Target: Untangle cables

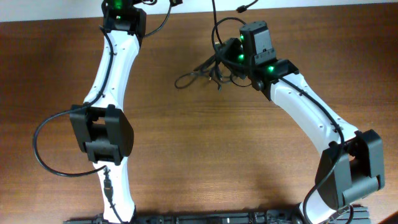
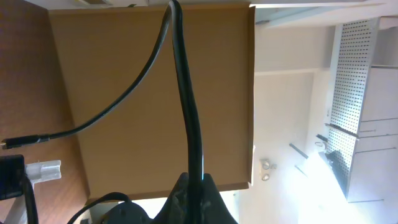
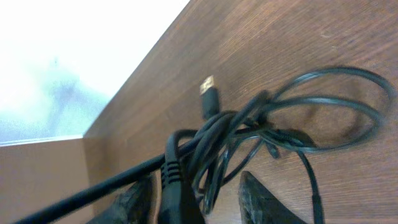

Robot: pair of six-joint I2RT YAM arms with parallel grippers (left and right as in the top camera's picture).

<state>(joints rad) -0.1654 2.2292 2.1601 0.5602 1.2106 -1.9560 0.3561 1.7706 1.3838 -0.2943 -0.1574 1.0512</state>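
Note:
I will next pull up with my left gripper, swing over to the table's bare far corner, below and to its left in the overhead view, then lower and release the cable.
A knot of thin black cables [image 1: 214, 67] lies at the back middle of the wooden table, with a loop [image 1: 185, 79] trailing left. My right gripper [image 1: 231, 55] is over the knot. In the right wrist view its fingers [image 3: 196, 186] are open, with the bundle [image 3: 214, 134] between them, a gold-tipped plug [image 3: 208, 90] beside it and loops [image 3: 348, 106] spread to the right. My left gripper [image 1: 122, 9] is at the table's far edge. In the left wrist view it [image 2: 199, 180] is shut on one black cable [image 2: 185, 106], which runs up and curves back to a plug end [image 2: 18, 142].
A cable strand [image 1: 214, 25] runs from the knot off the table's far edge, with a plug end [image 1: 245, 7] nearby. A brown board [image 2: 155, 93] fills the left wrist view behind the held cable. The arms' own thick wires loop at the left [image 1: 43, 143].

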